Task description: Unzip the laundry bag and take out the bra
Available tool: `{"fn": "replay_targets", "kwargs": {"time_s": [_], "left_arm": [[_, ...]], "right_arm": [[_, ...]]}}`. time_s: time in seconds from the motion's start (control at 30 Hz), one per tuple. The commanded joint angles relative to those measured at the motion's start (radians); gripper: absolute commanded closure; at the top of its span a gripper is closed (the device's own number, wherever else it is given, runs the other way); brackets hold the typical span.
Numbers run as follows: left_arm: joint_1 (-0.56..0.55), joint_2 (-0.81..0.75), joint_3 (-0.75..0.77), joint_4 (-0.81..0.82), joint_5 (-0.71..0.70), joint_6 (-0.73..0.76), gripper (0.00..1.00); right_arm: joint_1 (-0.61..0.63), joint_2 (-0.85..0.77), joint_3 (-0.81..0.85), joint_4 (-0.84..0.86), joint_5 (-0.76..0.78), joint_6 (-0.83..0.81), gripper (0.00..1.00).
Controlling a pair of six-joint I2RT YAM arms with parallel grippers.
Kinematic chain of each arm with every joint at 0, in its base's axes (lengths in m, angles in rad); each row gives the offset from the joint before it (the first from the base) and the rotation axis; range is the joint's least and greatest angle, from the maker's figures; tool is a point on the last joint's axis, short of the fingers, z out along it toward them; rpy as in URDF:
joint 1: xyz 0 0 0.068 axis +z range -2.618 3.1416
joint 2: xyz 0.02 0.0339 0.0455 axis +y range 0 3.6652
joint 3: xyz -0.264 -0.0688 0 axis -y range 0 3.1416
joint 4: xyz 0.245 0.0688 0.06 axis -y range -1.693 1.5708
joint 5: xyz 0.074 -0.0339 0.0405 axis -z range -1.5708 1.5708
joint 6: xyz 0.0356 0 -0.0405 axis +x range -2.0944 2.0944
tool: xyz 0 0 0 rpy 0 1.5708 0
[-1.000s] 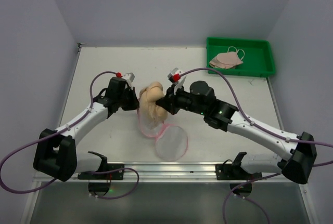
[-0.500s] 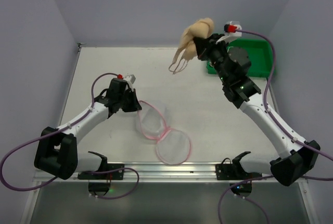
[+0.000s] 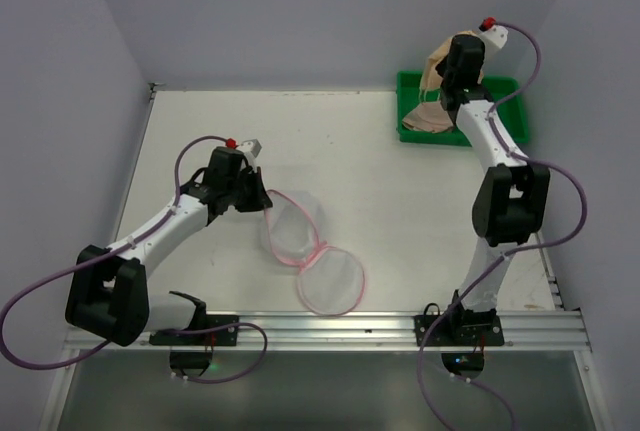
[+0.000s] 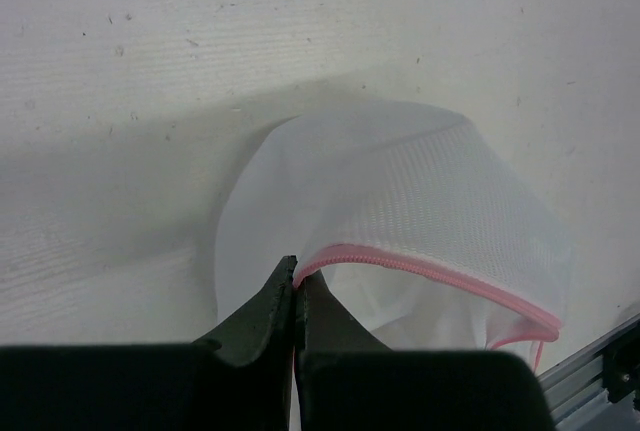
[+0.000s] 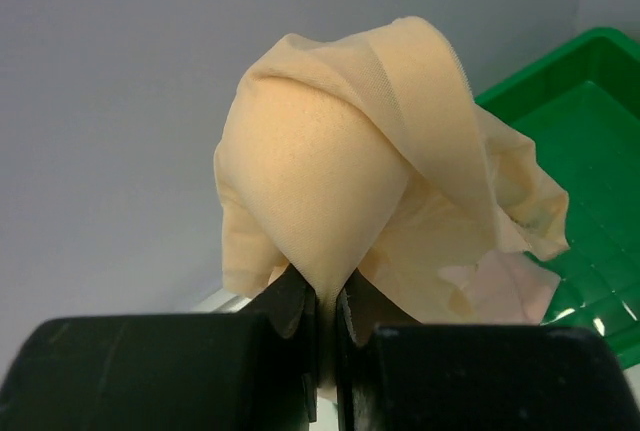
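Observation:
Next, the right gripper brings the bra down toward the green tray's right end, since the pale pink garment lies at the other end.
The white mesh laundry bag lies open on the table, its two round pink-trimmed halves spread apart and empty. My left gripper is shut on the bag's pink rim at its left edge. My right gripper is shut on the beige bra and holds it high above the green tray at the back right. The bra hangs bunched from the jaws.
A second pale pink garment lies in the green tray, under the held bra. The right arm stretches upright along the table's right side. Walls close in the table at back and both sides.
My right gripper pulled the bra out of the bag, lifted it and carried it to the back right over the green tray. The bag now lies empty. The left gripper kept its hold.

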Motion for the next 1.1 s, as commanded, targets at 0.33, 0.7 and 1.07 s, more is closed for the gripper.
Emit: {"fn": "replay_targets", "kwargs": {"time_s": [0.33, 0.7, 1.07], "left_arm": [[0.012, -0.002, 0.013, 0.003, 0.003, 0.036, 1.0], [0.012, 0.015, 0.008, 0.013, 0.021, 0.04, 1.0], [0.012, 0.024, 0.002, 0.017, 0.024, 0.038, 1.0]], "right_arm": [[-0.16, 0.27, 0.239, -0.059, 0.245, 0.086, 1.0], [-0.222, 0.316, 0.228, -0.125, 0.213, 0.106, 1.0], [-0.231, 0.381, 0.293, -0.191, 0.118, 0.106, 0.55]]}}
